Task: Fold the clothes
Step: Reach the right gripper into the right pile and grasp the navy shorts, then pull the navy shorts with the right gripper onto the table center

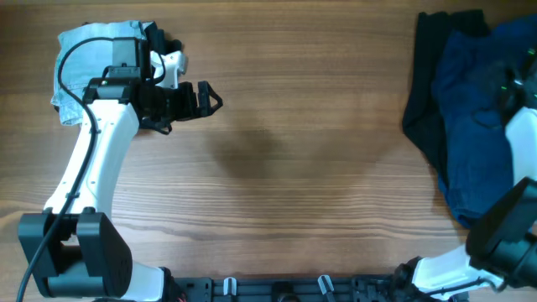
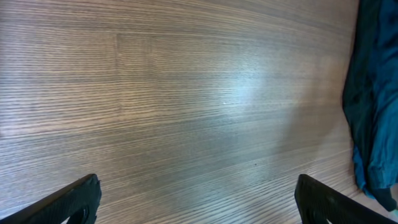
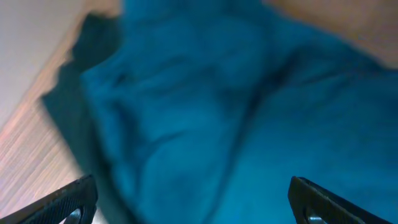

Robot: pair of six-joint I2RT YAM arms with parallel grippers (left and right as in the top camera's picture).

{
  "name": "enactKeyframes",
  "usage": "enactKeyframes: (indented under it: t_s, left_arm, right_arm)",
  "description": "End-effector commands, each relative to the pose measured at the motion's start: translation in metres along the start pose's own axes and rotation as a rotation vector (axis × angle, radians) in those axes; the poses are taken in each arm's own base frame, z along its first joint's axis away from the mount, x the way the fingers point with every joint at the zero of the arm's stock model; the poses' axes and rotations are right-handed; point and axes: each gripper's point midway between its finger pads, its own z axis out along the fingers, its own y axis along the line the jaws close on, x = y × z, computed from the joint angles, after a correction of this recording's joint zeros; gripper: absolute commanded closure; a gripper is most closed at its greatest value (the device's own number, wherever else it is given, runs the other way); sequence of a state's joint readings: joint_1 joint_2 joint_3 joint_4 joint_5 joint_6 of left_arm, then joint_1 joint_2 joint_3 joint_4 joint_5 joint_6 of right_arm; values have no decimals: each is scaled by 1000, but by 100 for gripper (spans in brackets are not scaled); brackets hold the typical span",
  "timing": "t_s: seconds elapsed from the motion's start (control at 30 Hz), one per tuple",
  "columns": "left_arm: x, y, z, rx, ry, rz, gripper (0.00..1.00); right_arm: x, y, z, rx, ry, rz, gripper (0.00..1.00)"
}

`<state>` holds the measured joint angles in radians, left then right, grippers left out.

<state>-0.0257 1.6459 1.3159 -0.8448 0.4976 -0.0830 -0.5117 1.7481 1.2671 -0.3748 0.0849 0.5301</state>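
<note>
The creased blue cloth between my right gripper's open fingers is next. The gripper still needs to move to the right and back toward my base as it lowers, and will then close on the cloth there.
A heap of dark navy and black clothes (image 1: 457, 109) lies crumpled at the table's right edge. It fills the right wrist view (image 3: 217, 112) as blurred blue cloth, and its edge shows at the right of the left wrist view (image 2: 373, 106). A folded light-blue garment (image 1: 88, 54) lies at the far left under the left arm. My left gripper (image 1: 205, 99) is open and empty over bare wood, its fingers wide apart (image 2: 198, 199). My right gripper (image 3: 193, 199) is open just above the blue cloth; in the overhead view it is visible at the right edge.
The wooden table (image 1: 294, 151) stretches between the two piles. The left arm's white link (image 1: 92, 159) runs along the left side. The right arm's white link (image 1: 524, 143) lies over the heap at the right edge.
</note>
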Motion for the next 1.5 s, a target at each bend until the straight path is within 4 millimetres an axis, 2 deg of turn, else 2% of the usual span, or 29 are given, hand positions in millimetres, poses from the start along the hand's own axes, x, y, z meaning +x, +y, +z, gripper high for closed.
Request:
enactKeyframes:
  t_s: [0.0,0.1,0.17,0.3,0.4,0.47,0.57,0.63,0.7,0.8,0.83,0.87,0.9,1.0,1.1,1.2,1.27,1.33,1.4,1.47]
  left_arm:
    - [0,-20,4,38,8,67,0]
    - [3,-30,8,48,17,93,0]
    - [3,-37,11,56,14,115,0]
    - [2,-40,12,60,10,124,0]
    - [2,-40,12,60,11,123,0]
    - [2,-40,12,60,11,123,0]
    - [2,-40,12,60,10,124,0]
    - [1,-40,12,61,7,125,0]
    - [2,-40,12,61,8,125,0]
    - [0,-40,12,61,3,128,0]
    - [-1,-40,12,63,-2,130,0]
    - [-2,-41,12,63,-6,132,0]
    - [-2,-41,12,63,-6,132,0]
    - [-2,-41,12,64,-9,133,0]
    - [-3,-41,12,64,-9,134,0]
    - [-3,-41,12,64,-9,134,0]
    - [-3,-41,12,64,-9,133,0]
    - [-3,-41,12,65,-9,133,0]
    - [-3,-41,12,64,-9,134,0]
    - [-3,-41,11,65,-10,134,0]
  right_arm:
    - [-10,-58,33,95,21,135,1]
    - [-8,-94,52,104,64,201,2]
    - [-10,-101,60,59,77,178,7]
    - [-31,-118,60,40,20,134,8]
    - [-37,-132,60,51,5,145,8]
    - [-42,-131,60,14,-4,116,8]
    - [-39,-118,65,-73,10,57,8]
    - [-29,-111,74,-131,45,24,9]
    - [-15,-114,84,-131,88,15,19]
    - [-3,-116,92,-136,123,20,21]
    - [-3,-116,93,-135,125,21,30]
    - [-3,-116,93,-136,122,24,62]
    - [-4,-116,92,-137,119,30,81]
    - [-8,-112,89,-149,115,86,96]
    - [-21,-95,74,-221,96,130,96]
    - [-49,-64,42,-327,37,135,96]
    - [-67,-24,6,-435,-12,85,96]
    - [-76,12,-28,-510,-57,24,96]
    - [-67,72,-81,-617,-89,-78,96]
    - [-45,120,-115,-710,-79,-159,96]
